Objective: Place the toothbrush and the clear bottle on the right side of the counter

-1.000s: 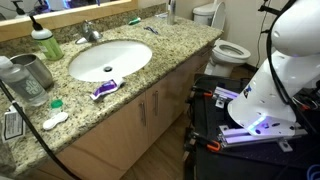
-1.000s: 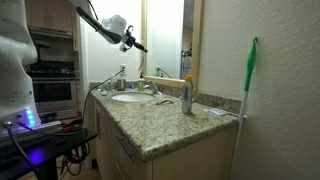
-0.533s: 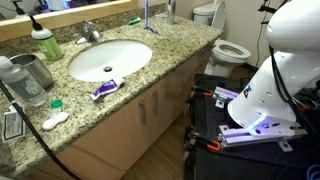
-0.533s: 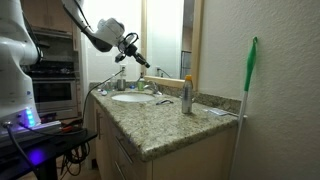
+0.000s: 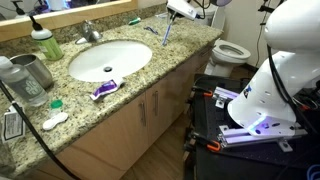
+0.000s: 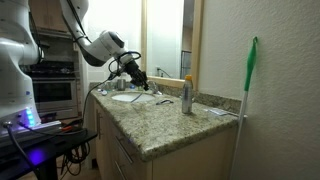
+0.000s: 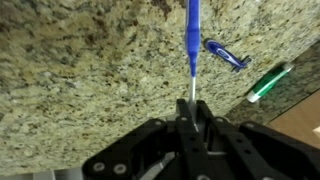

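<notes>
The gripper lowers next until the blue toothbrush rests on the open counter [image 5: 164, 40] [image 7: 170, 36] beside the blue item and releases it, since that part is clear.
My gripper [image 7: 193, 103] is shut on the thin end of a blue toothbrush [image 7: 191, 35], which points away from me over the speckled granite counter [image 7: 80, 70]. In an exterior view the gripper [image 5: 177, 13] hangs over the counter's [image 5: 175, 55] back right part, with the toothbrush [image 5: 166, 32] dangling just above the surface. It also shows in an exterior view [image 6: 133, 75]. The clear bottle [image 5: 18, 80] with a pale cap stands at the far left, beside the steel cup [image 5: 36, 70].
A blue item [image 7: 225, 55] and a small green tube [image 7: 268, 82] lie near the counter's edge under the toothbrush. The oval sink [image 5: 110, 60], faucet [image 5: 90, 32], green soap bottle [image 5: 46, 43] and a purple tube [image 5: 104, 89] are further left. A tall bottle [image 6: 186, 95] stands by the mirror wall.
My gripper has come down from high above the counter and moved right, carrying the toothbrush close to the surface.
</notes>
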`<state>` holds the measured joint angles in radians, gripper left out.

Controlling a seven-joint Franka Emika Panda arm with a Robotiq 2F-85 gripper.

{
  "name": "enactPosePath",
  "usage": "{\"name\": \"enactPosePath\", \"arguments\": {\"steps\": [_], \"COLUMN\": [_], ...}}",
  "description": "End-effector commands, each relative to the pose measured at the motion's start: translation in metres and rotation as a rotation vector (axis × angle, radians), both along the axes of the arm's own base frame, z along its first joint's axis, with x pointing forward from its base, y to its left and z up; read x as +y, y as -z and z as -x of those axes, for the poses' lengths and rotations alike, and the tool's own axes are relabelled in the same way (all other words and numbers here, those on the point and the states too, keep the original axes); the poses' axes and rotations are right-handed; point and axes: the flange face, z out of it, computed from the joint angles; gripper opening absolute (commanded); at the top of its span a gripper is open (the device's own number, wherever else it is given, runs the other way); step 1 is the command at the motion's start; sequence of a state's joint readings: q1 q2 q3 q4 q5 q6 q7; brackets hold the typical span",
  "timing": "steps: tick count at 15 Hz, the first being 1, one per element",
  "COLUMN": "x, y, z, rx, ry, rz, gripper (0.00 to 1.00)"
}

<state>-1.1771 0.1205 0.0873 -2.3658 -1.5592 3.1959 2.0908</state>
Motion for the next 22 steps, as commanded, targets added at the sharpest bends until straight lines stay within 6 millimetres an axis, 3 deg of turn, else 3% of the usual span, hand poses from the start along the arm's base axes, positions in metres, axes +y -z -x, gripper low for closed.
{"name": "enactPosePath", "arguments": {"steps": [1, 8, 9, 10, 12, 14, 16, 19, 22], "x": [-0.017, -0.032, -0.032, -0.037, -0.035, -0.034, -0.026, 0.022, 0.079], "y": [0.027, 0.064, 0.072, 0.069, 0.063, 0.042, -0.007, -0.070, -0.126], "z": [0.001, 0.000, 0.003, 0.002, -0.005, -0.017, -0.036, -0.064, -0.100], "rx": [-0.046, -0.156, -0.165, -0.188, -0.256, -0.337, -0.441, -0.514, -0.581], "ry": [0.182, 0.562, 0.614, 0.663, 0.730, 0.746, 0.639, 0.466, 0.288], "rz": [-0.082, -0.179, -0.205, -0.236, -0.295, -0.320, -0.297, -0.246, -0.205], "gripper": [0.03, 0.03, 0.38, 0.39, 0.52, 0.66, 0.82, 0.99, 1.00]}}
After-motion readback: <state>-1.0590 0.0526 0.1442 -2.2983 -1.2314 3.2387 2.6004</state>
